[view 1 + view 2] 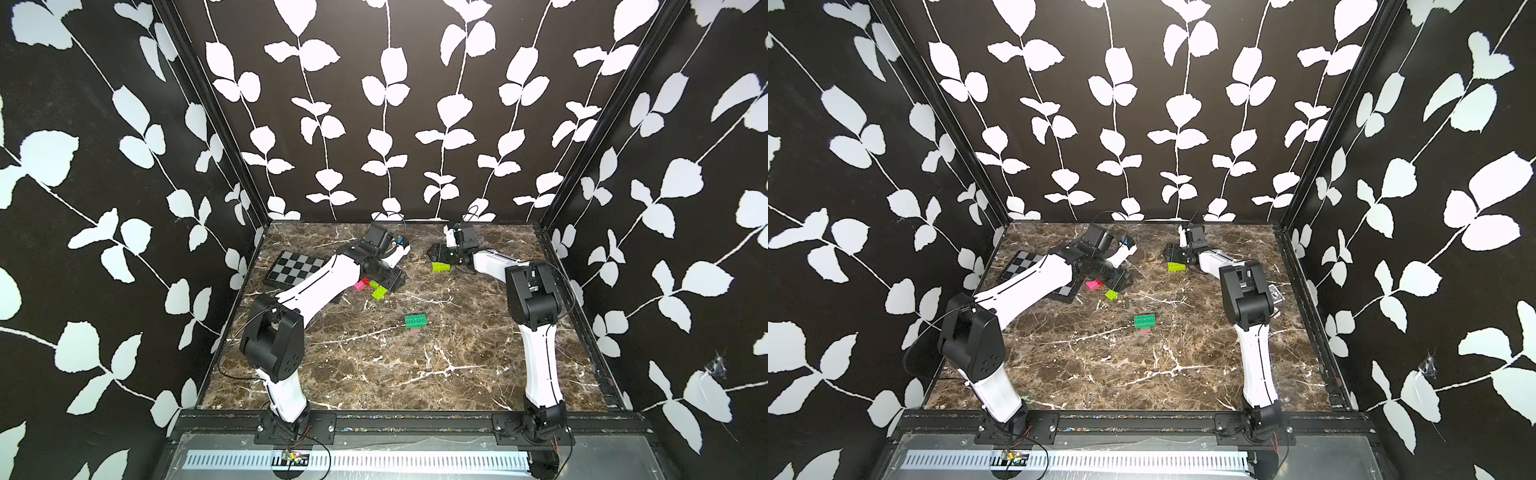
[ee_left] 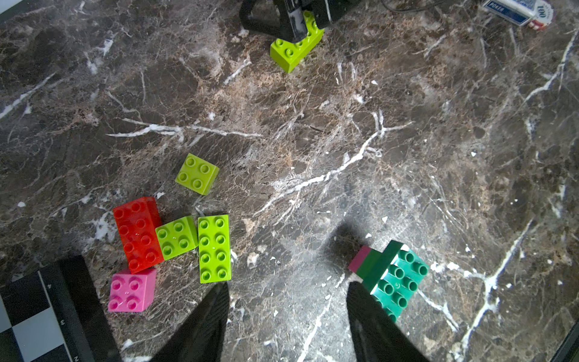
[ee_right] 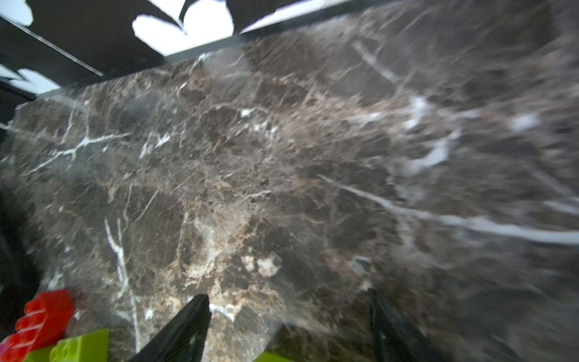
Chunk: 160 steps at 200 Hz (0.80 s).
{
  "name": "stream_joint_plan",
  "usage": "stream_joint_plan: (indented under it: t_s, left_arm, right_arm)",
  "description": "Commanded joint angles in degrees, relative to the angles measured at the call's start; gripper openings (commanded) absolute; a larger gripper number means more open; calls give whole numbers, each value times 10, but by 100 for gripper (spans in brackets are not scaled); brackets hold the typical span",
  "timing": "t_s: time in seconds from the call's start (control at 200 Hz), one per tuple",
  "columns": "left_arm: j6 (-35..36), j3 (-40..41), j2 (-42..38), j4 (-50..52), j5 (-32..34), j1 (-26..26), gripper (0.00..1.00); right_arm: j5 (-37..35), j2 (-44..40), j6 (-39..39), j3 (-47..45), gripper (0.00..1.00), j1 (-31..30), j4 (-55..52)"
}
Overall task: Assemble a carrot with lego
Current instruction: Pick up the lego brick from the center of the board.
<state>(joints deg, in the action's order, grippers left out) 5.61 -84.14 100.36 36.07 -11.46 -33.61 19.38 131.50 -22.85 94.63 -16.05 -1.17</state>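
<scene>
My right gripper needs to move back and tip its open fingers down around the lime brick (image 1: 441, 267) (image 3: 272, 358), since the brick lies below and slightly back from them.
The carrot (image 1: 415, 322) (image 1: 1145, 322) is a short joined stack of green bricks with a pink one at one end, standing upright mid-table, studs up. In the left wrist view the carrot (image 2: 391, 275) lies just outside one finger of my open, empty left gripper (image 2: 288, 313). Loose lego lies beside the other finger: a red brick (image 2: 138, 233), a pink brick (image 2: 131, 291), and lime bricks (image 2: 214, 249). My right gripper (image 1: 438, 254) (image 3: 286, 313) stands open, far back, its fingers astride one end of a lime brick (image 1: 440, 267) (image 2: 296, 47) on the table.
A black-and-grey checkered board (image 1: 291, 266) (image 2: 31, 326) lies at the back left, partly under the left arm. A blue card box (image 2: 513, 11) (image 1: 1275, 296) sits by the right arm's elbow. Walls close in the table on three sides.
</scene>
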Motion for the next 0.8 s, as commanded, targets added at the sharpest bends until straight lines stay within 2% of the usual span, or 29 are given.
stream_joint_plan:
  t_s: [0.0,0.26,0.41,0.58,0.795]
  left_arm:
    - [8,12,-31,14,-1,-1,63]
    - [11,26,-38,20,7,-1,63]
    - [13,27,-39,24,7,-1,63]
    - [15,31,-44,26,6,0,63]
    - [18,38,-58,26,8,-1,63]
  right_arm:
    - [67,0,12,31,76,3,-47]
    - [90,-57,130,-16,69,4,-133]
    - [90,-80,168,-43,67,2,-143]
    - [50,-83,203,-48,64,-13,-158]
    - [-20,-77,242,-42,64,-30,-175]
